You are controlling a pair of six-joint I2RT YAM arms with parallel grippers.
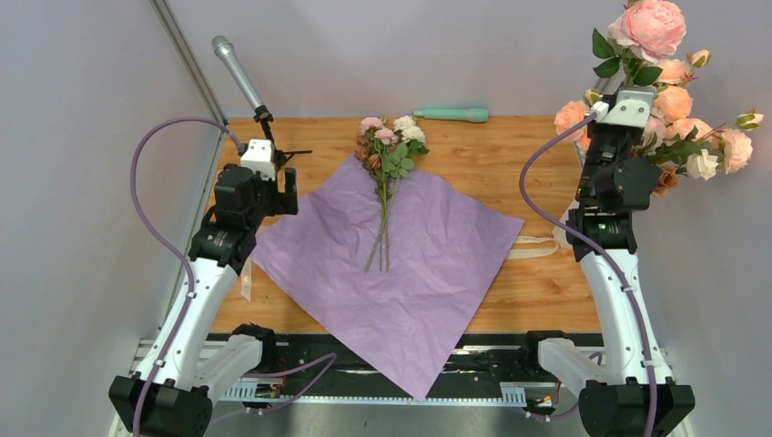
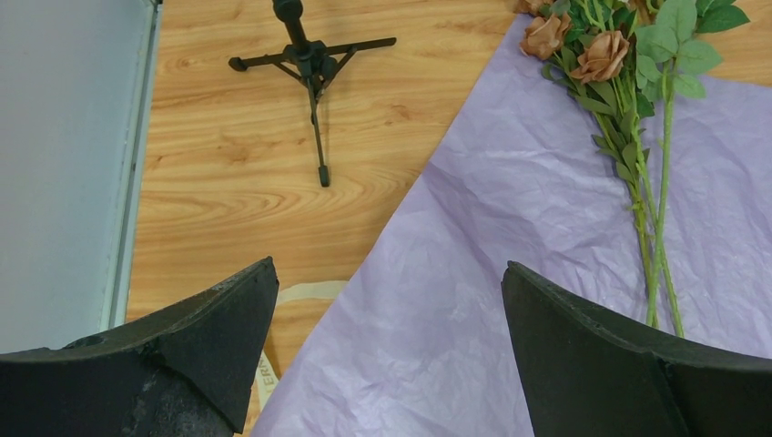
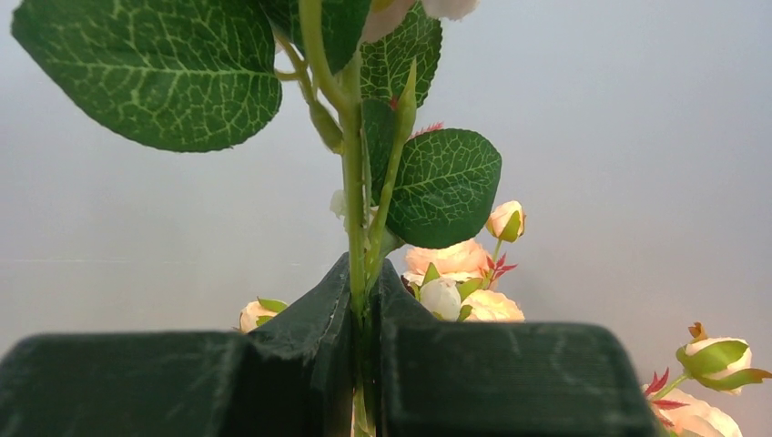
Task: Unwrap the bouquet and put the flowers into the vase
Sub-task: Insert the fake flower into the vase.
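I should lower my right gripper toward the peach-orange roses next and open it there to let go of the green stem, because its pink rose is still above them.
The bouquet is undone: its lilac paper lies spread flat on the table. The flowers, small pink, white and brown roses on thin green stems, lie on the paper's far corner. My left gripper hovers open over the paper's left edge, with nothing between its fingers. My right gripper is raised at the right, shut on the green stem of a pink rose standing above it. The vase is out of view.
A mint-green cylinder lies at the table's far edge. A microphone on a small tripod stands at the far left. Cream ribbon lies beside the paper. Peach-orange roses on leafy branches crowd the right side.
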